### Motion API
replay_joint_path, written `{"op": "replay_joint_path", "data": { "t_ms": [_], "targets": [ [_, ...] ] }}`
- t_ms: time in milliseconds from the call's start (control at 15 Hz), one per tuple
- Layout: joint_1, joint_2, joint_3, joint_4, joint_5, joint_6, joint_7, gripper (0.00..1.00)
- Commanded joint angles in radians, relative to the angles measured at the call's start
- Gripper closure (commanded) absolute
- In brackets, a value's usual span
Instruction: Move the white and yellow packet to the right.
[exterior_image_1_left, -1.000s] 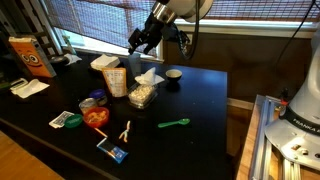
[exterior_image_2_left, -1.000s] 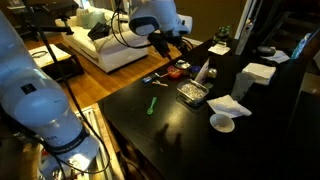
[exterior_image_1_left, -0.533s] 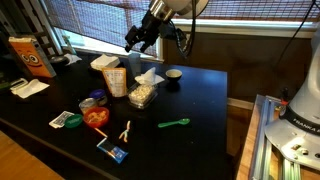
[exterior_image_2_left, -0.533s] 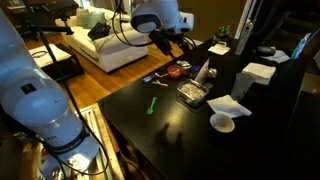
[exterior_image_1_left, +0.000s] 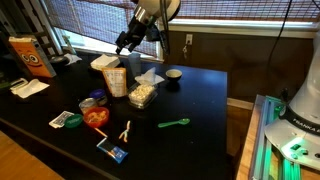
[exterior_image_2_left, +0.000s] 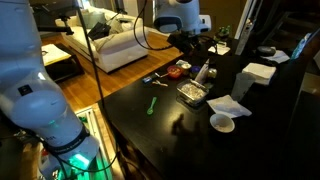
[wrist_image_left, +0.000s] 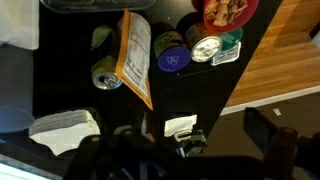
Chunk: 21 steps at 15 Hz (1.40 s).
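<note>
The packet is standing upright and its top is uncovered, so my gripper should go down onto the packet's upper edge (exterior_image_1_left: 117, 69) (wrist_image_left: 147, 96) next, with one spread finger on each side.
The white and yellow packet (exterior_image_1_left: 115, 78) stands upright on the black table, between a stack of white napkins and a clear food container (exterior_image_1_left: 142, 95). It also shows in an exterior view (exterior_image_2_left: 203, 71) and in the wrist view (wrist_image_left: 135, 52), running down from the top to the middle of the frame. My gripper (exterior_image_1_left: 124, 42) hangs in the air above and just behind the packet, apart from it, fingers spread and empty. It also shows in an exterior view (exterior_image_2_left: 196, 42). In the wrist view the gripper (wrist_image_left: 190, 150) is only dark shapes along the bottom.
An orange-and-white box (exterior_image_1_left: 30, 55) stands far left. A red bowl (exterior_image_1_left: 96, 116), a green spoon (exterior_image_1_left: 175, 124), a small bowl (exterior_image_1_left: 173, 75), a napkin (exterior_image_1_left: 150, 77) and a blue wrapper (exterior_image_1_left: 113, 151) lie around. A can (wrist_image_left: 105, 75) and lids (wrist_image_left: 172, 60) sit next to the packet.
My gripper has moved sideways from over the napkin to above the stack of napkins and packet. Nothing on the table has moved.
</note>
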Motion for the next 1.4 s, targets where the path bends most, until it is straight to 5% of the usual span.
{"op": "replay_joint_path", "data": {
  "t_ms": [0,533,600,933,1000,1333],
  "targets": [
    [-0.079,0.179,0.042,0.191,0.102,-0.022,-0.193,0.0],
    [-0.152,0.402,0.06,0.407,0.066,-0.106,-0.218,0.0],
    [-0.153,0.418,0.06,0.419,0.062,-0.115,-0.218,0.18],
    [-0.146,0.467,0.049,0.455,0.039,-0.158,-0.219,0.56],
    [-0.221,0.464,0.141,0.45,-0.044,-0.13,-0.181,0.62],
    [-0.306,0.455,0.258,0.446,-0.154,-0.112,-0.174,0.97]
  ]
}}
